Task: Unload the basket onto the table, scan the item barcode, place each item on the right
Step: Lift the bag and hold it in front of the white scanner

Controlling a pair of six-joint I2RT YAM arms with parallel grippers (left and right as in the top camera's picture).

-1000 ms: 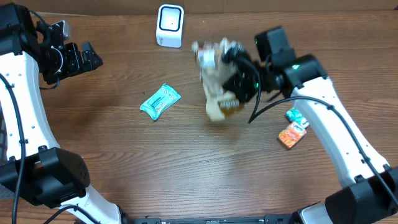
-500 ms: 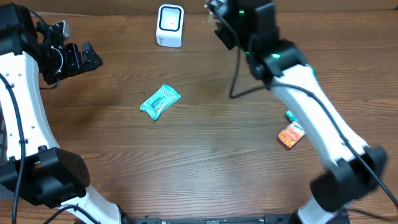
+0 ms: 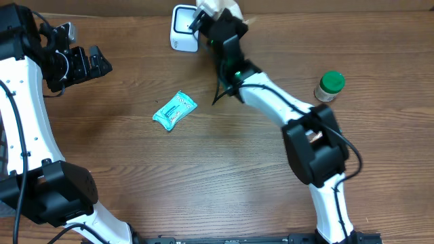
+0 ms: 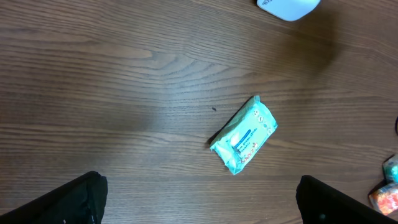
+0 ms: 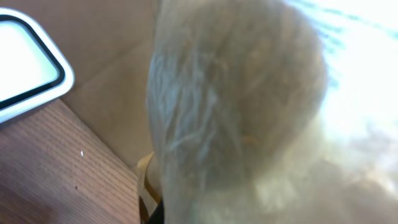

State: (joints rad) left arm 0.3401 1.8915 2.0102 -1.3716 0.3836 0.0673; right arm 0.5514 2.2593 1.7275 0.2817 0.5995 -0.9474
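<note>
The bag [image 3: 220, 7] swings back next in my right gripper, toward the right in the overhead view. It then comes down by the green-capped jar for release clear of the scanner.
The item is a pale, clear plastic bag [image 3: 220, 7] with beige contents, held up at the table's back edge right beside the white scanner [image 3: 184, 27]. My right gripper [image 3: 215, 20] is shut on the bag; in the right wrist view the bag [image 5: 249, 112] fills the frame and hides the fingers, with the scanner [image 5: 28, 68] at the left. My left gripper [image 3: 91, 64] hangs open and empty at the far left, its fingertips [image 4: 81, 199] at the bottom corners of the left wrist view.
A teal packet [image 3: 175, 110] lies left of centre, seen from above as the teal packet [image 4: 244, 134]. A green-capped jar [image 3: 330, 86] stands at the right. An orange packet [image 4: 385, 196] lies at the right edge. The right arm [image 3: 271, 102] stretches diagonally across the table.
The right arm swung from mid-table to the back, carrying the bag up beside the scanner. The green-capped jar has come into view. The left arm has not moved.
</note>
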